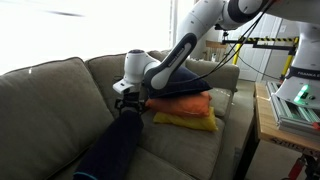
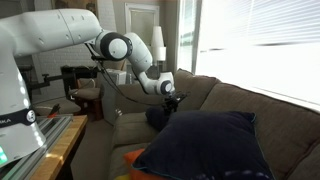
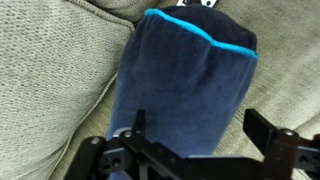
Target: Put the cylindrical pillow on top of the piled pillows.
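Observation:
I will lower my gripper onto the end of the navy cloth next and then close it, because one finger is already over the navy fabric and the other is just beside it.
The loose fabric (image 3: 185,85) is a dark navy cloth with a light blue seam, lying on the grey sofa seat; it also shows in an exterior view (image 1: 108,150). My gripper (image 3: 200,130) is open and right over one end of it, one finger on the fabric and the other beside it over the seat. The gripper shows in both exterior views (image 1: 127,100) (image 2: 172,100). The piled pillows (image 1: 185,104) are navy on orange on yellow, at the sofa's far end behind my arm; in an exterior view (image 2: 205,145) the navy top cushion fills the foreground.
The grey sofa (image 1: 45,105) has thick back cushions right beside the navy cloth. A wooden table with equipment (image 1: 290,108) stands past the sofa arm. A desk (image 2: 45,135) and a stool (image 2: 85,98) stand by the robot base.

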You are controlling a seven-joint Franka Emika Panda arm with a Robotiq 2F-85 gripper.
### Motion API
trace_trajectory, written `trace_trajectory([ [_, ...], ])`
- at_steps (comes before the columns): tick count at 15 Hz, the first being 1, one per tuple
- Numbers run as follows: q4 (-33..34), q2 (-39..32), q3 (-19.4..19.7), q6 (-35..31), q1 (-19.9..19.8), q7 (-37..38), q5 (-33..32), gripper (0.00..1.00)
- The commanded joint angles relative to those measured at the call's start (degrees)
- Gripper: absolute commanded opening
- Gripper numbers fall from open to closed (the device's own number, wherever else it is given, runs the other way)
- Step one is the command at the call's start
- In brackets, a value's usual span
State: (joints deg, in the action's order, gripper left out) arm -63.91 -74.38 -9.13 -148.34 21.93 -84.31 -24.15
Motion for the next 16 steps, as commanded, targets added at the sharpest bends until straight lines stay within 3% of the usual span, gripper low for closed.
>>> trace_trajectory([
  [1,12.44,-7.57,-2.22,5.59,0.16,-2.07,2.64,1.0],
  [8,25.05,-15.39,-6.22,12.9,0.31,-4.51,4.2,1.0],
  [9,17.87,-10.75,-4.17,10.57,0.39,-4.3,6.34,1.0],
  [12,17.99,-11.08,-3.86,11.11,0.72,-5.95,7.56,1.0],
  [13,17.77,-11.08,-3.75,11.21,0.79,-6.57,7.8,0.75],
  [14,17.66,-11.08,-3.49,11.31,0.95,-6.83,7.94,0.74],
  [16,17.51,-11.08,-3.26,11.41,1.17,-7.19,8.11,0.6],
])
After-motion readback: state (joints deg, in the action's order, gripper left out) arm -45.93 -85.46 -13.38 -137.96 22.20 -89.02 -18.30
